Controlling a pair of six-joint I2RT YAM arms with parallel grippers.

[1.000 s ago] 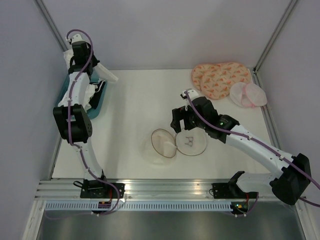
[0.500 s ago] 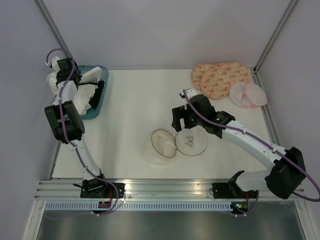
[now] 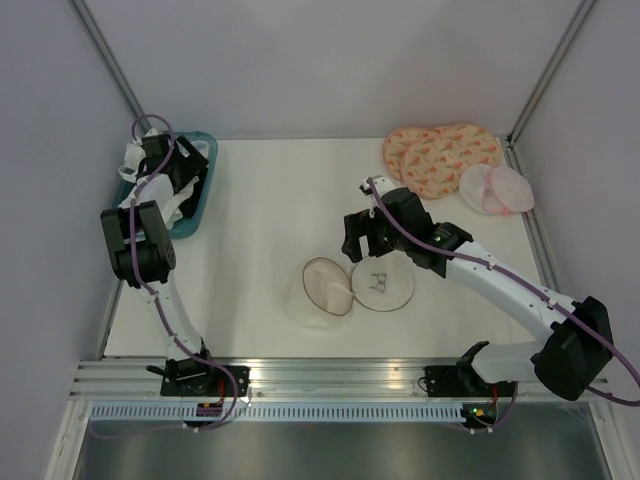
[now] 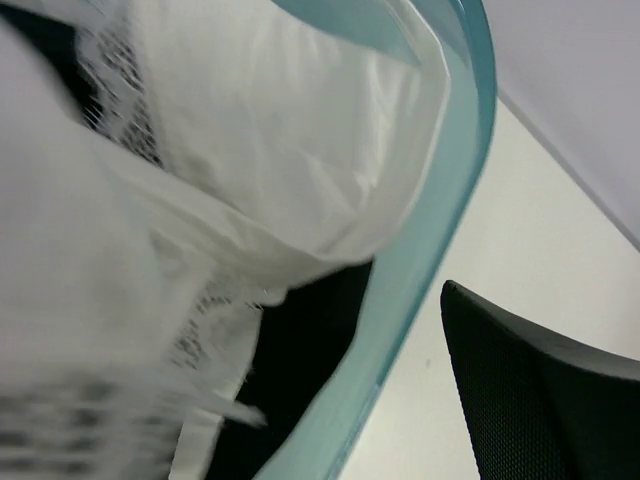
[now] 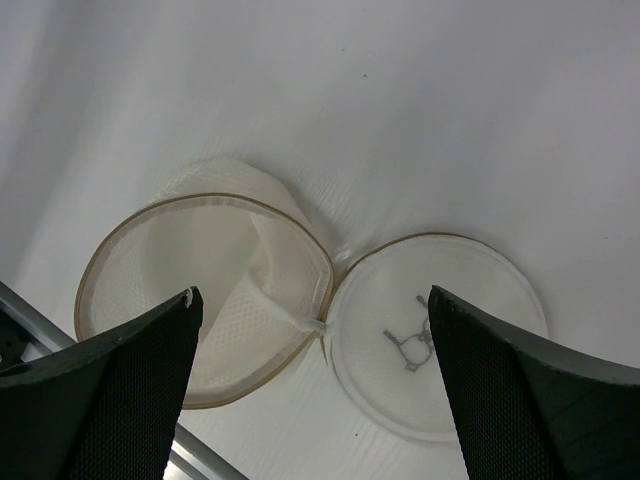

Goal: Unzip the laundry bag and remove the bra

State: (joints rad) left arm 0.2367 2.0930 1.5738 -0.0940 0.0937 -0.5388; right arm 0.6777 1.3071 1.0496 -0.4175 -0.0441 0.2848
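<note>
Next, my right gripper moves down, back and to the right in the top view onto the lid's rim opposite the bag's hollow half, since that rim is free.
The laundry bag (image 3: 325, 290) lies unzipped in the middle of the table. Its round lid (image 5: 440, 330) with the black bra icon is folded flat beside the hollow half (image 5: 200, 290). My right gripper (image 5: 312, 295) hovers open just above the bag, touching nothing. My left gripper (image 3: 190, 170) is over the teal bin (image 3: 200, 212). Only its right finger (image 4: 540, 400) shows, far out to the side with nothing against it, so it is open. A white lacy garment with a narrow strap, the bra (image 4: 130, 330), lies blurred in the bin.
The bin also holds a plain white cloth (image 4: 300, 130) and a black cloth (image 4: 300, 350). A pink-orange patterned double pad (image 3: 440, 155) and a pale pink mesh pair (image 3: 495, 188) lie at the back right. Frame posts stand at both back corners.
My left arm swung over the bin, came down and opened, letting go of the white garment it held a second ago. The right arm has barely moved.
</note>
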